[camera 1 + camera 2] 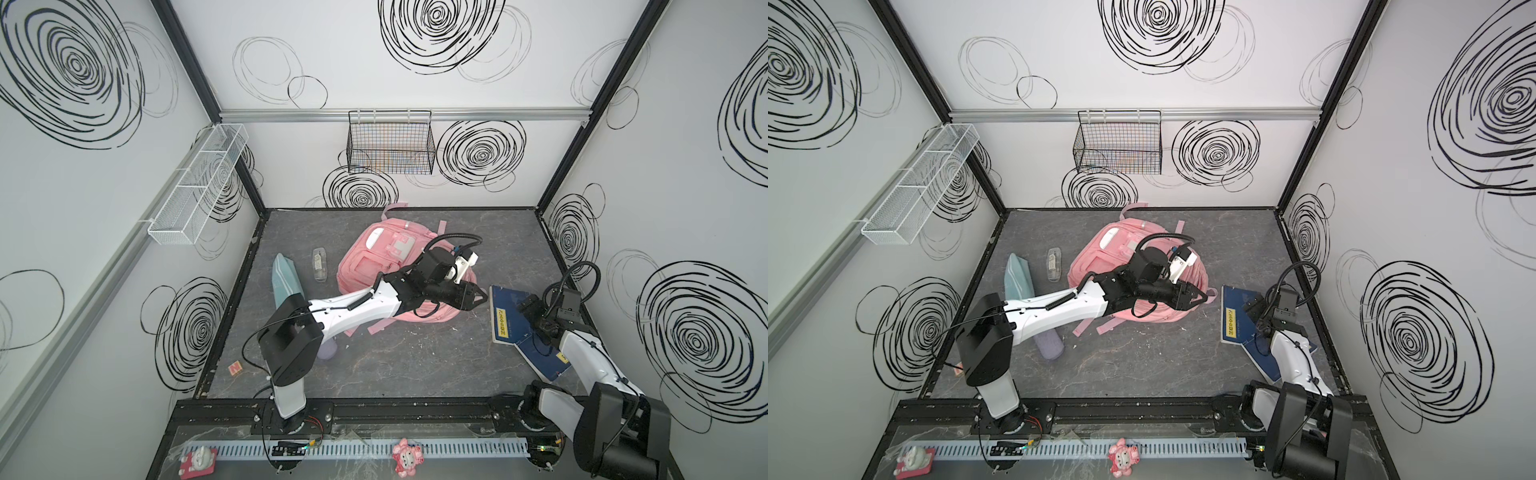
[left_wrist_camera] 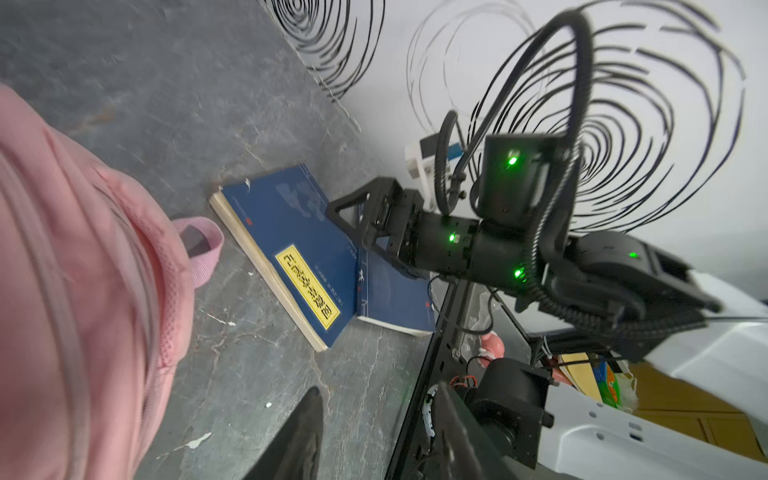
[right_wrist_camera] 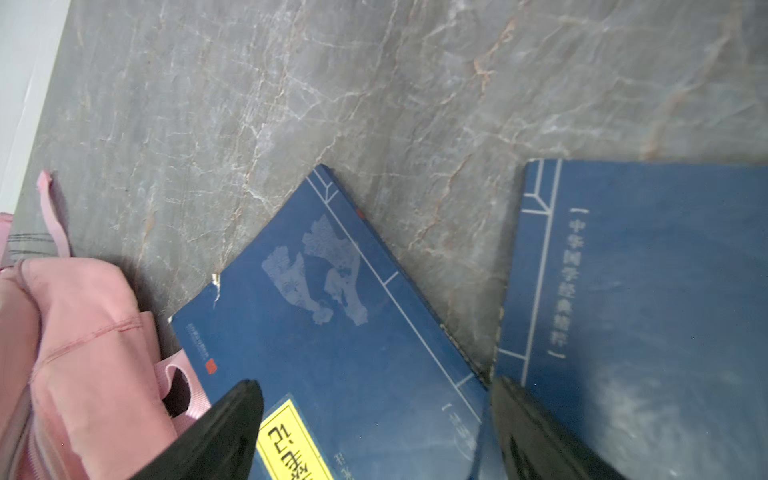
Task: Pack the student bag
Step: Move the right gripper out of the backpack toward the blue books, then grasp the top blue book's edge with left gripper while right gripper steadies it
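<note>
The books are still a short way off from my open, hovering left gripper, so it will next move down over the labelled book, onto the near edge of the other blue book (image 2: 361, 288).
The student bag (image 1: 374, 266) (image 1: 1100, 257), a pink backpack, lies flat in the middle of the grey marbled table. My left gripper (image 1: 482, 297) (image 1: 1202, 297) reaches across its right-hand edge, near the top loop (image 2: 199, 245). In the left wrist view this gripper (image 2: 378, 390) is open, with only bare table between the fingers and the pink fabric (image 2: 62, 291) alongside. Two blue books lie to the right: one with a yellow label (image 1: 509, 311) (image 3: 332, 311), one partly under my right arm (image 3: 644, 291). My right gripper (image 1: 525, 309) (image 3: 374, 386) hovers open over the labelled book.
Left of the bag lie a teal pouch (image 1: 286, 278), a clear case (image 1: 319, 264), a lilac cylinder (image 1: 326, 351) and a small red block (image 1: 235, 368). A black wire basket (image 1: 390, 145) hangs on the back wall and a white mesh shelf (image 1: 195, 187) on the left wall.
</note>
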